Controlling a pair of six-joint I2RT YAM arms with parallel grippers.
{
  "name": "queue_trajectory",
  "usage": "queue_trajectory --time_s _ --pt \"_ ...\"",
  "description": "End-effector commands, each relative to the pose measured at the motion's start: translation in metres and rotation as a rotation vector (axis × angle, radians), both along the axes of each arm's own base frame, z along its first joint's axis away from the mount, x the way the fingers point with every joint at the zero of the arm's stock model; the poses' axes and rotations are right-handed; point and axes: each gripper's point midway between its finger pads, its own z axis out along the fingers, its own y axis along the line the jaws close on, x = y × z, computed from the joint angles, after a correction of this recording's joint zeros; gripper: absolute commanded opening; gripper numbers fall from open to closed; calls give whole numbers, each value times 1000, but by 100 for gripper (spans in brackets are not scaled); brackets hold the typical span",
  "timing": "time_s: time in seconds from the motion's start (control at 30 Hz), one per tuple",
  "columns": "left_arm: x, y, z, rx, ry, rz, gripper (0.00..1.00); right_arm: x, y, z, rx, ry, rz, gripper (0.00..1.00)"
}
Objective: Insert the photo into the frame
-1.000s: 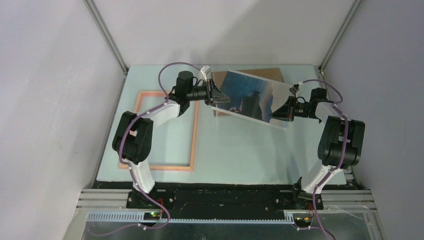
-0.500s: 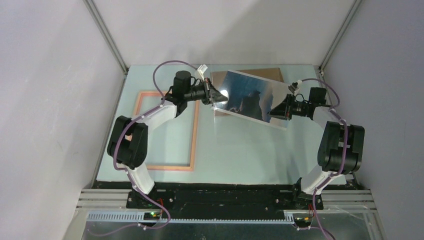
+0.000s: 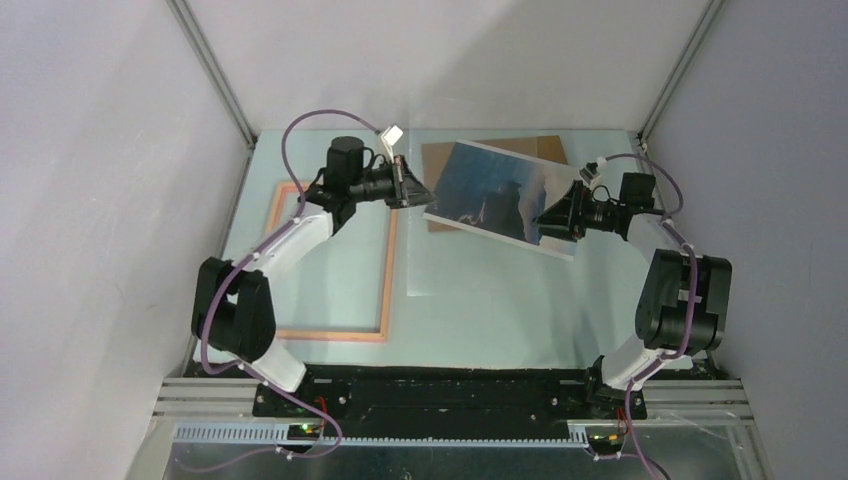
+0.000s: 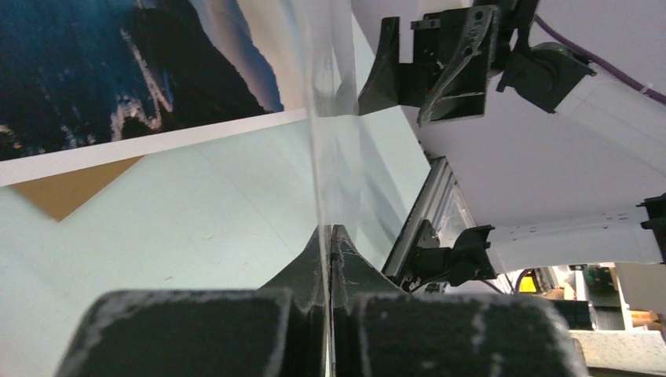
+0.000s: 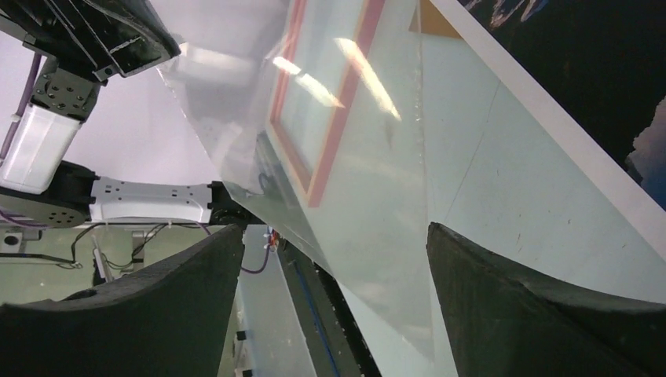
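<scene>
I need to move my right gripper left in the top view and down onto the frame's side by the photo, as that side is nearest it.
The photo, a blue seascape with a white border, lies at the back of the table on a brown board; it also shows in the left wrist view. The pink frame lies flat at the left. My left gripper is shut on the edge of a clear sheet, which stands edge-on from its jaws. My right gripper is open, and the clear sheet's corner hangs loose between its spread fingers.
White walls with metal corner posts close in the table at the back and sides. The arms' bases and a black rail run along the near edge. The clear sheet slants over the table's middle.
My right gripper has opened and let go of the clear sheet. The left gripper has shut on the sheet's other edge and drawn back to the left with it.
</scene>
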Motion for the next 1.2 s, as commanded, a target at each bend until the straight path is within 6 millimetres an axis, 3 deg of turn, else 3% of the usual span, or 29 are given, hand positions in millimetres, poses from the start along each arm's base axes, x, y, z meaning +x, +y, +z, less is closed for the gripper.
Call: queue_trajectory --time_s 0.0,0.27,0.43,0.57,0.9,1.17 --pt "-5 21 28 42 -139 -14 0 0 -2 17 -40 -85 -16 92" --pt "-15 48 44 89 -208 17 0 1 -2 26 -124 -142 -47 93" --pt "-20 77 58 129 -262 79 0 5 12 27 -222 -175 -39 93" --pt "-35 103 73 173 -325 134 0 12 28 27 -306 -206 -26 93" --pt "-70 166 94 357 -449 330 0 26 91 29 -409 -323 37 92" --pt "-86 211 112 486 -509 534 0 28 167 14 -477 -331 128 87"
